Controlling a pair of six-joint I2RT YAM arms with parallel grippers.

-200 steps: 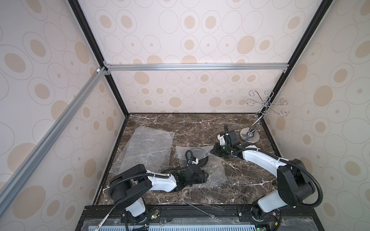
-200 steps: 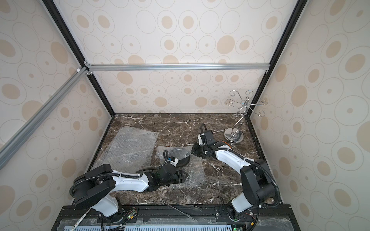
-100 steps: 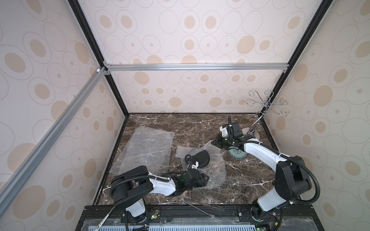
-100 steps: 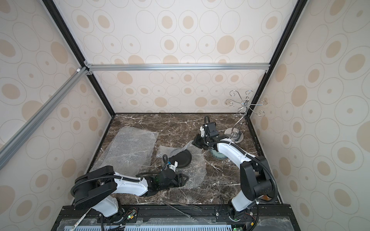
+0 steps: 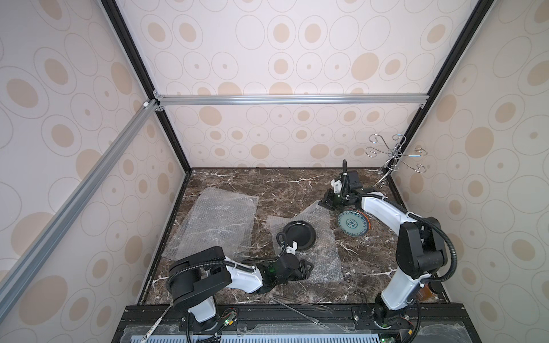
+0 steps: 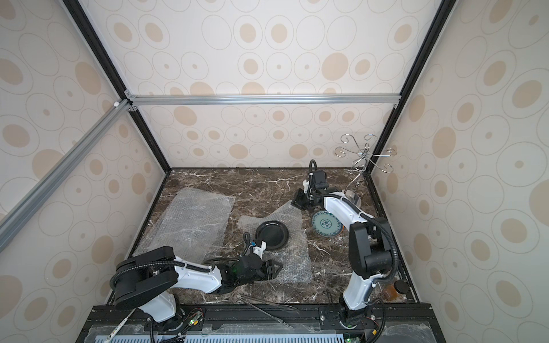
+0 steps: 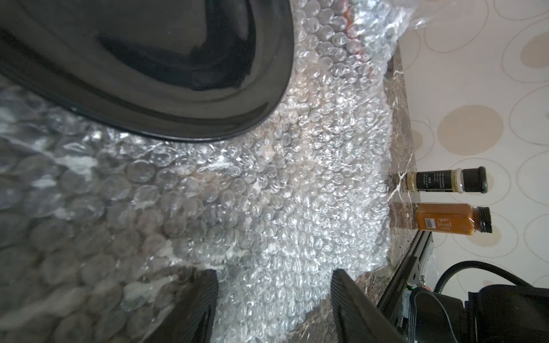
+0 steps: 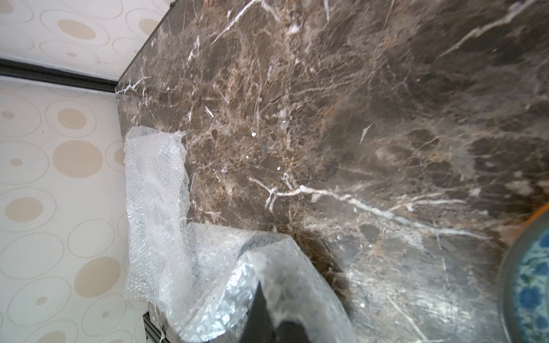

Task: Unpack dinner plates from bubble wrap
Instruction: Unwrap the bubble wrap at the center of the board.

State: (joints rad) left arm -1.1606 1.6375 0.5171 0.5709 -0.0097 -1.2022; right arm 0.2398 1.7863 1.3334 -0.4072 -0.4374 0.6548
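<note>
My right gripper draws the sheet's folded far corner outward and down next and releases it to lie flat. Bare marble lies below and outward of the gripper.
A black plate [image 5: 298, 234] [image 6: 271, 236] lies uncovered on a bubble wrap sheet [image 5: 315, 264] in mid-table. My right gripper [image 5: 323, 205] [image 8: 264, 300] is shut on that sheet's far corner [image 8: 208, 282], which it holds raised off the marble. A pale plate with a greenish pattern [image 5: 353, 223] [image 8: 528, 282] sits on an orange plate, of which only the rim [image 5: 368, 221] shows. My left gripper [image 5: 309, 268] [image 7: 273, 297] is open, low over the sheet's front edge [image 7: 267, 193]. It is short of the black plate [image 7: 148, 59] and holds nothing.
A second bubble wrap sheet [image 5: 219, 219] lies flat at the left. A wire stand [image 5: 392, 154] rises in the back right corner, its silver base [image 6: 352, 197] behind the right arm. Two bottles [image 7: 445, 184] [image 7: 451, 219] stand front right. Metal tongs [image 5: 297, 306] lie along the front edge.
My right gripper has pulled the wrap's corner up and toward the back, and its arm has swung off the pale plate. The left gripper has drawn back from the black plate.
</note>
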